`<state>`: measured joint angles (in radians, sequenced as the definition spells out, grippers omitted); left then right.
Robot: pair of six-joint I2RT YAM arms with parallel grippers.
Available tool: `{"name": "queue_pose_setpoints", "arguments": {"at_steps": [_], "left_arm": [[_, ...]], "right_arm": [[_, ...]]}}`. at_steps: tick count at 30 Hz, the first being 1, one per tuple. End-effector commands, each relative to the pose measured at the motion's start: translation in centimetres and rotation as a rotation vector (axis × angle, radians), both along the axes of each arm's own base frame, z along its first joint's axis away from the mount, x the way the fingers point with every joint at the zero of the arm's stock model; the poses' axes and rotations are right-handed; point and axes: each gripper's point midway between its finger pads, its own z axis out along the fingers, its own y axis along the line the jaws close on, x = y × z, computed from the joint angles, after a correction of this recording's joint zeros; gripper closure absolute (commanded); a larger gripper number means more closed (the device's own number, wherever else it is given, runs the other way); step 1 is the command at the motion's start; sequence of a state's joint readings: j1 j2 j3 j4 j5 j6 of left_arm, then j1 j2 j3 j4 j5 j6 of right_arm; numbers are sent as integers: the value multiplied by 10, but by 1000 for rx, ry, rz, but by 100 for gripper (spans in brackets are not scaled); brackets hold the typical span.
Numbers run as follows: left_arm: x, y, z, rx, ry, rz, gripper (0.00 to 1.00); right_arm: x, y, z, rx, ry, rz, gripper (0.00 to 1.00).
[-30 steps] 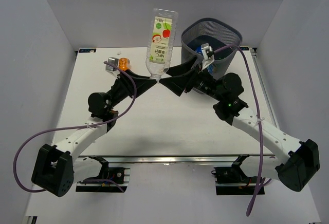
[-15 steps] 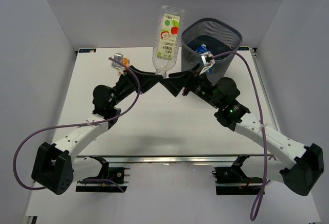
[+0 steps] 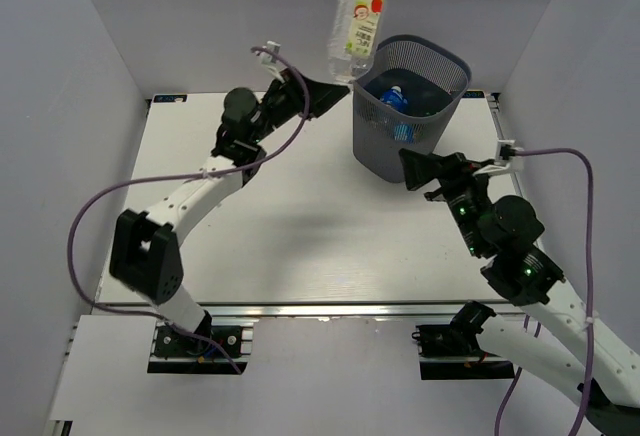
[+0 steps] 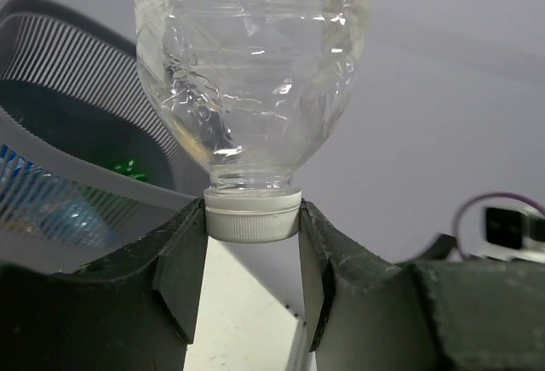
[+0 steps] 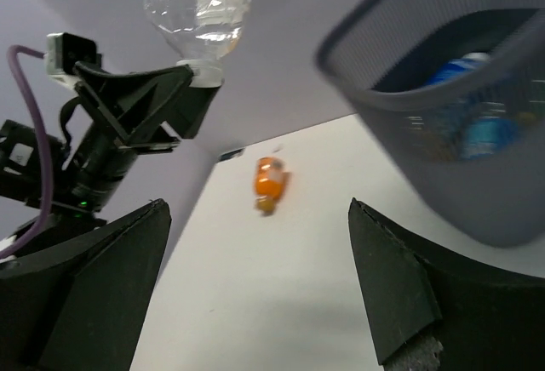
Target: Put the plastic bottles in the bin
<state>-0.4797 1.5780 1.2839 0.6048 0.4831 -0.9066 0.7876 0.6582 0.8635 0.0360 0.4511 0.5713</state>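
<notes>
The bottle's cap goes over the bin's opening next, to my left gripper's right in the top view, for release. The gripper still stands outside the bin's rim.
My left gripper is shut on the white cap of a squarish clear bottle with a colourful label. It holds the bottle bottom-up, high beside the left rim of the dark mesh bin. The left wrist view shows the cap pinched between the fingers, the bottle above and the bin at left. Blue-labelled bottles lie in the bin. My right gripper is open and empty, high in front of the bin. An orange bottle lies on the table beyond it.
The white table is walled by grey panels at left, back and right. The bin fills the right side of the right wrist view, and the left arm reaches in from the left there.
The left arm has swung the bottle forward and to the right, up to the bin's rim. The right gripper has come away from the bottle's neck and drawn back toward the front right.
</notes>
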Motion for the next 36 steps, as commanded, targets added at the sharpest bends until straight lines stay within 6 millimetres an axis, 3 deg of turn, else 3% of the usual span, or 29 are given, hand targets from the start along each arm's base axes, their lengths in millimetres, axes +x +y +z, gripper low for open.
{"name": "queue_pose_setpoints", "arguments": {"at_steps": [1, 2, 3, 4, 5, 6, 9, 13, 17, 19, 21, 27, 28, 30, 33, 36], "left_arm": [[13, -28, -3, 81, -14, -18, 100], [26, -41, -22, 119, 8, -17, 100], [30, -51, -5, 108, -19, -1, 100], [37, -57, -7, 124, -14, 5, 100], [50, -70, -33, 177, 29, 3, 100], [56, -73, -12, 164, 0, 22, 100], [73, -90, -21, 224, 12, 43, 100], [81, -97, -32, 276, 42, 52, 100], [76, -97, -37, 309, 50, 54, 79], [72, -94, -34, 312, 45, 59, 30], [68, -91, -26, 316, 27, 61, 2], [65, -79, -20, 374, 12, 106, 2], [66, -76, -26, 412, 16, 119, 2], [67, -65, -18, 431, 6, 169, 2], [71, -42, -13, 462, 18, 212, 2], [95, 6, -30, 483, 105, 270, 2]], "right_arm": [[10, -59, -31, -61, 89, -296, 11], [9, -67, -32, -63, 90, -327, 11], [6, -78, -31, -55, 87, -366, 11], [5, -82, -33, -65, 92, -379, 11], [3, -87, -34, -72, 90, -392, 11], [0, -93, -32, -67, 84, -409, 11], [-4, -104, -35, -72, 86, -445, 11], [-8, -113, -36, -78, 87, -468, 11], [-11, -119, -39, -69, 86, -486, 11], [-11, -119, -39, -71, 85, -484, 11], [-10, -119, -39, -77, 90, -489, 11], [-3, -117, -50, -102, 112, -516, 11], [-2, -116, -50, -100, 110, -518, 11], [0, -114, -51, -111, 115, -517, 11], [3, -112, -53, -136, 121, -522, 11], [6, -112, -60, -179, 143, -537, 11]]}}
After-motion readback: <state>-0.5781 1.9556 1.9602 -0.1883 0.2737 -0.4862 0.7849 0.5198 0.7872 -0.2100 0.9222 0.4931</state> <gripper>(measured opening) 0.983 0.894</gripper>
